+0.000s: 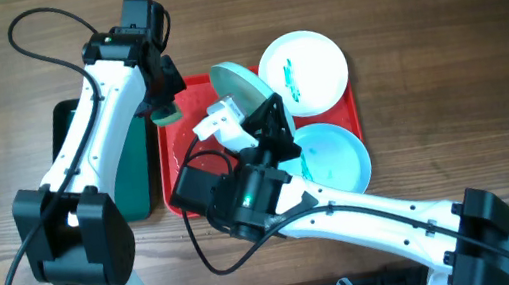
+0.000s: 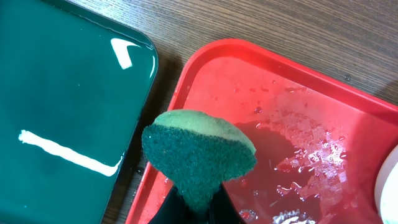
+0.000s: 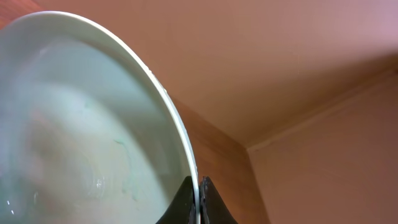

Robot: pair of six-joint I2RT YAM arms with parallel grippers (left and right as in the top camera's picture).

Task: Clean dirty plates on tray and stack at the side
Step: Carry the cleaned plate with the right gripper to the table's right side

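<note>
My right gripper will swing past the white plate next, turn the aqua plate flat and set it down on the wooden table, where the space beside the red tray is free.
My right gripper is shut on the rim of a pale aqua plate and holds it tilted on edge above the red tray. In the right wrist view the plate fills the left, with the fingers pinching its rim. My left gripper is shut on a green sponge over the tray's wet left corner, beside the lifted plate. A white plate with green smears lies at the tray's far right. Another aqua plate with smears lies at its near right.
A dark green tray lies left of the red tray; it fills the left of the left wrist view. Water drops lie on the red tray's floor. Wooden table all round.
</note>
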